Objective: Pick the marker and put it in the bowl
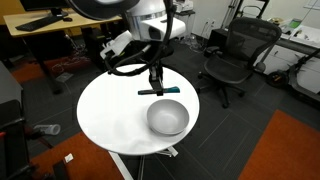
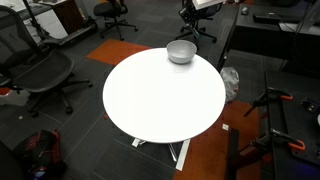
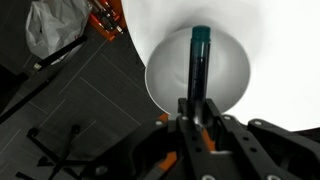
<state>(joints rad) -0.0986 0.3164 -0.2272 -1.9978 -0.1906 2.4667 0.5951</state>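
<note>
My gripper moves down toward the bowl's open middle next and opens to release the marker (image 1: 160, 91), because the marker still hovers above the bowl's rim.
My gripper (image 1: 153, 82) is shut on the marker (image 1: 160, 91), a thin dark stick with a teal end, and holds it level well above the white round table (image 1: 110, 115). The silver-grey bowl (image 1: 167, 118) stands on the table just below and in front of it. In the wrist view the marker (image 3: 200, 65) sticks out from the gripper (image 3: 197, 112) with its teal tip over the bowl (image 3: 165, 85). The bowl (image 2: 181, 51) also shows at the table's far edge in an exterior view, where the gripper shows near the top edge.
Black office chairs (image 1: 232, 60) stand around the table on the dark floor. Desks (image 1: 45, 30) stand behind. An orange carpet patch (image 1: 285, 150) lies beside the table. A chair's black base and a white plastic bag are on the floor past the table edge (image 2: 215, 120).
</note>
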